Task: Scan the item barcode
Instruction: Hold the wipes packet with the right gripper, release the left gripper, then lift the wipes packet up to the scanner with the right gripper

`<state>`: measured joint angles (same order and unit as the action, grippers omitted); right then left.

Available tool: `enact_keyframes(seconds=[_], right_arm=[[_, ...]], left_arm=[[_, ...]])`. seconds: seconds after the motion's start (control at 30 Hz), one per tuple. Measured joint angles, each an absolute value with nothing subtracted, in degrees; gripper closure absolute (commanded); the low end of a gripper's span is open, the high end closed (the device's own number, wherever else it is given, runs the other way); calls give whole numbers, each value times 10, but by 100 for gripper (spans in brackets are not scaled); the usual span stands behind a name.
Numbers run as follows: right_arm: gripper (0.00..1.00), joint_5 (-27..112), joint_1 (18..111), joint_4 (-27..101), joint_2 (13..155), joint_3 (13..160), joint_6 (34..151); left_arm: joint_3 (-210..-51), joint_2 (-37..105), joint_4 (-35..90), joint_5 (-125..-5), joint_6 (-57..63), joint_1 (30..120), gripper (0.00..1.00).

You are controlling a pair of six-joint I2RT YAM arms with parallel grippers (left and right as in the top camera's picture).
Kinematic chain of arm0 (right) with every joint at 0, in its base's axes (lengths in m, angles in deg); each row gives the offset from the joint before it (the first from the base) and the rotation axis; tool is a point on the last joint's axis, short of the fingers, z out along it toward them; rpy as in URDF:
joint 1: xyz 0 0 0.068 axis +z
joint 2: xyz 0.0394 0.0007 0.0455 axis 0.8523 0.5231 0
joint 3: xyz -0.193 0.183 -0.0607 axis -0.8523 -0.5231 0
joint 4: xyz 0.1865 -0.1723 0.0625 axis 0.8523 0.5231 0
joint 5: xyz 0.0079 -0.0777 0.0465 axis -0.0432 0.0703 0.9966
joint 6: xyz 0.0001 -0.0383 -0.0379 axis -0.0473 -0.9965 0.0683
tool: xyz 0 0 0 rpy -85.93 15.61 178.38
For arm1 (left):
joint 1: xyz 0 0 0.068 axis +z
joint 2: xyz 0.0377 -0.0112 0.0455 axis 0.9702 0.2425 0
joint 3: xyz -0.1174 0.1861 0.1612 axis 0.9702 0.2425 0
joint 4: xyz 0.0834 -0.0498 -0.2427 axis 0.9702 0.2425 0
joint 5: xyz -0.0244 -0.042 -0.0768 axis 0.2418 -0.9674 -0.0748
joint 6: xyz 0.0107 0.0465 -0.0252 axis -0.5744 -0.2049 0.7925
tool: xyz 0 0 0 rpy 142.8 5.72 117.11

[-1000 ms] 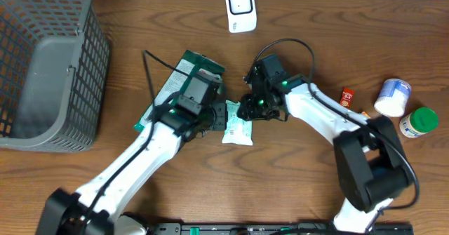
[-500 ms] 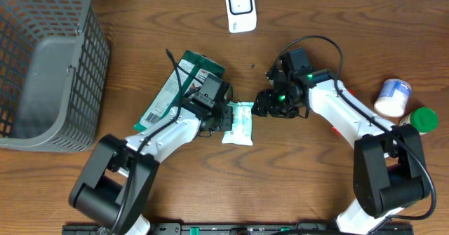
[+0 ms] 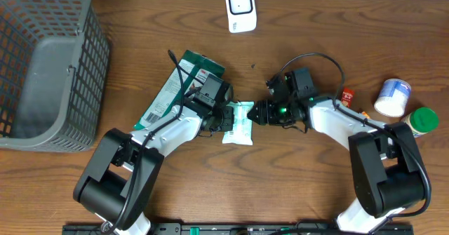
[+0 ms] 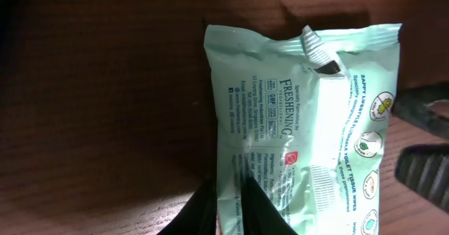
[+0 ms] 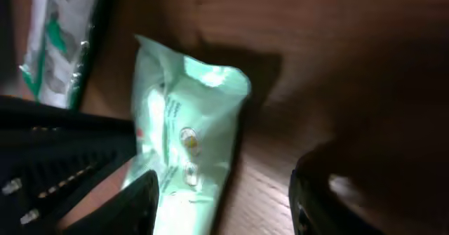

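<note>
Next, the left gripper draws off the pack's edge, up and toward the grey mesh basket, and opens empty, once my right gripper's open fingers close on the opposite edge.
A pale green wipes pack lies flat on the wooden table, printed side up. My left gripper is nearly shut and empty at its left edge; in the left wrist view the two dark fingertips sit close together over the pack's edge. My right gripper hovers open at the pack's right edge. In the right wrist view its jaws stand wide, gripper, one finger over the pack, the other over bare wood. The white scanner stands at the back edge.
A green-and-white pouch lies partly under my left arm. A grey mesh basket fills the left side. At the right sit a small red item, a white-and-blue tub and a green-lidded jar.
My right gripper moved a little to the right and slightly down, opening wider. The left gripper came down, already shut, to the left edge while its arm shifted.
</note>
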<state>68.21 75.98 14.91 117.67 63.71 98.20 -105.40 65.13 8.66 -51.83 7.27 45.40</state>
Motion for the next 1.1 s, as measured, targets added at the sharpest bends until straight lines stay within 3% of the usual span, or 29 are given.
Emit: enact_keyframes(seconds=[0.17, 0.6, 0.7, 0.77, 0.87, 0.97, 1.1], right_arm=[[44, 732, 760, 0, 1174, 567, 1028], [44, 760, 794, -122, 1174, 515, 1091], [61, 749, 803, -144, 1177, 512, 1098], [82, 744, 804, -147, 1179, 512, 1101], [93, 744, 805, -152, 1179, 511, 1104], [99, 744, 805, -155, 1179, 511, 1105], [99, 771, 796, -154, 1170, 510, 1102]], left_arm=[[-1055, 651, 93, -519, 73, 454, 84], [-1059, 662, 103, -523, 81, 455, 85], [-1059, 662, 103, -522, 82, 455, 85], [-1059, 662, 103, -523, 82, 455, 85], [-1059, 662, 103, -523, 82, 455, 85], [-1060, 662, 104, -523, 81, 455, 85], [-1059, 641, 114, -520, 75, 458, 85]])
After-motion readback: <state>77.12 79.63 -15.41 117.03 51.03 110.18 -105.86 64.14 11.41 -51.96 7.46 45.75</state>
